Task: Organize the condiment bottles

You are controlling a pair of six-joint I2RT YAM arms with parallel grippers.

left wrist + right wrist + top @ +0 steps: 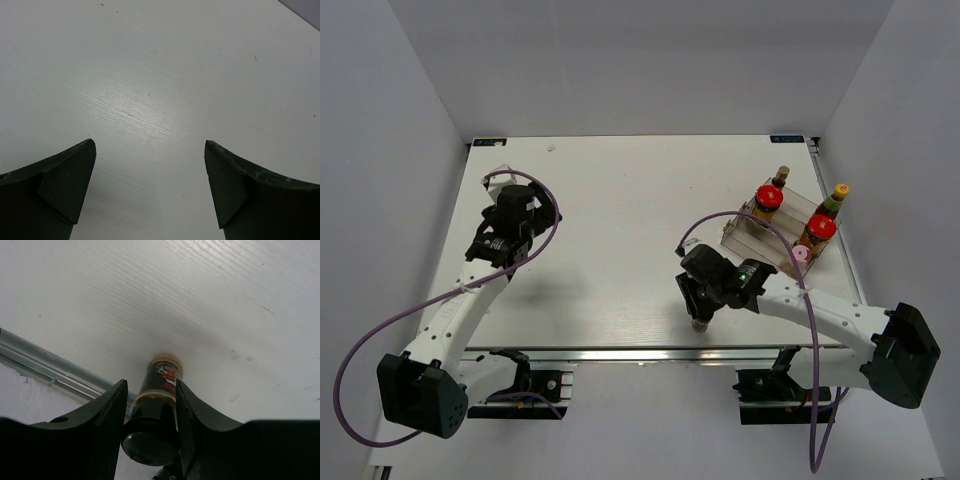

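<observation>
I will raise my right gripper, move the shaker outward, lower it into the rack's empty corner (744, 226) and then let go of it, because that spot is outward of my gripper.
A grey-capped dark shaker (161, 375) stands upright on the table near its front edge, also seen in the top view (699, 325). My right gripper (150, 382) (701, 312) is shut on it, one finger on each side. At the back right, the clear rack (748, 232) holds two red-lidded jars (769, 196) (821, 228), two slim yellow-capped bottles (782, 173) (840, 190) and a pink-capped shaker (801, 254). My left gripper (150, 145) (523, 203) is open and empty over bare table at the left.
A metal rail (55, 375) runs along the table's front edge, just beyond the dark shaker. White walls close in the table on the left, back and right. My left arm's purple cable (545, 195) loops over the left part of the table.
</observation>
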